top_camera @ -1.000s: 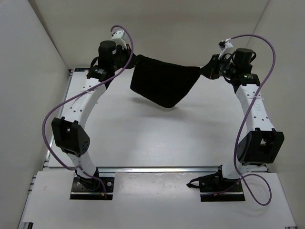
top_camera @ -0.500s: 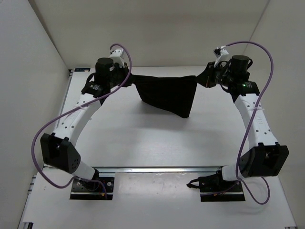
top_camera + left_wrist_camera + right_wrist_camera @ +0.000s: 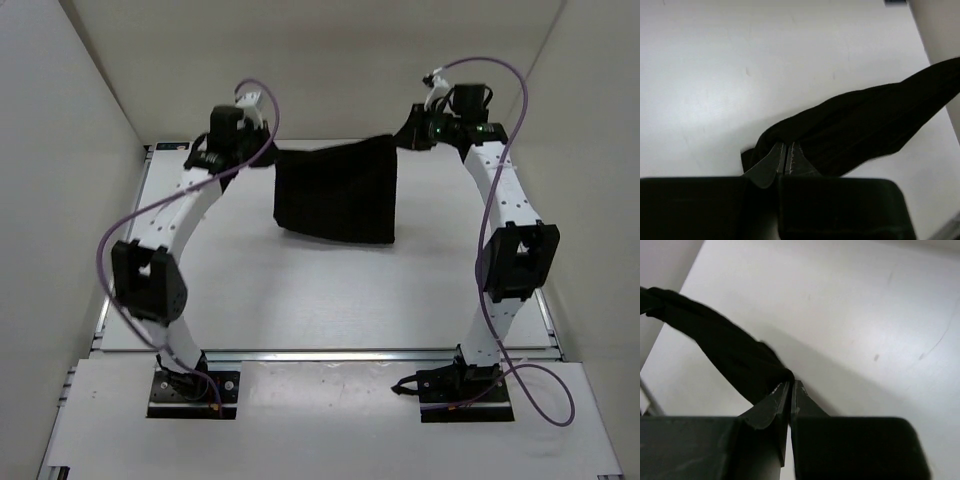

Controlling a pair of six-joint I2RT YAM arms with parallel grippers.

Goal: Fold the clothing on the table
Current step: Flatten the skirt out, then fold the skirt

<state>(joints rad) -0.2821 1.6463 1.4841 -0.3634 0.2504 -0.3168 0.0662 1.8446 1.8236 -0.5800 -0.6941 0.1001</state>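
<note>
I will next move my left gripper back and down to the tabletop by the clothing's drooping edge (image 3: 277, 244) and release the clothing's corner there.
The black clothing (image 3: 336, 193) hangs stretched between my two grippers above the far part of the white table (image 3: 300, 290), its lower edge drooping toward the surface. My left gripper (image 3: 268, 153) is shut on the garment's left top corner; in the left wrist view the gripper (image 3: 786, 146) pinches the clothing (image 3: 865, 125), which runs off to the right. My right gripper (image 3: 402, 135) is shut on the right top corner; in the right wrist view the gripper (image 3: 790, 384) holds the clothing (image 3: 725, 350), which trails off to the left.
White enclosure walls (image 3: 70, 120) close in the table on the left, back and right. Purple cables (image 3: 120, 230) loop off both arms. An aluminium rail (image 3: 330, 353) runs along the near table edge, with both arm bases (image 3: 190, 390) in front of it.
Both grippers have lowered and moved toward the back. The clothing, earlier sagging in a skewed shape, now hangs as a flatter rectangle between them. The right arm has straightened.
</note>
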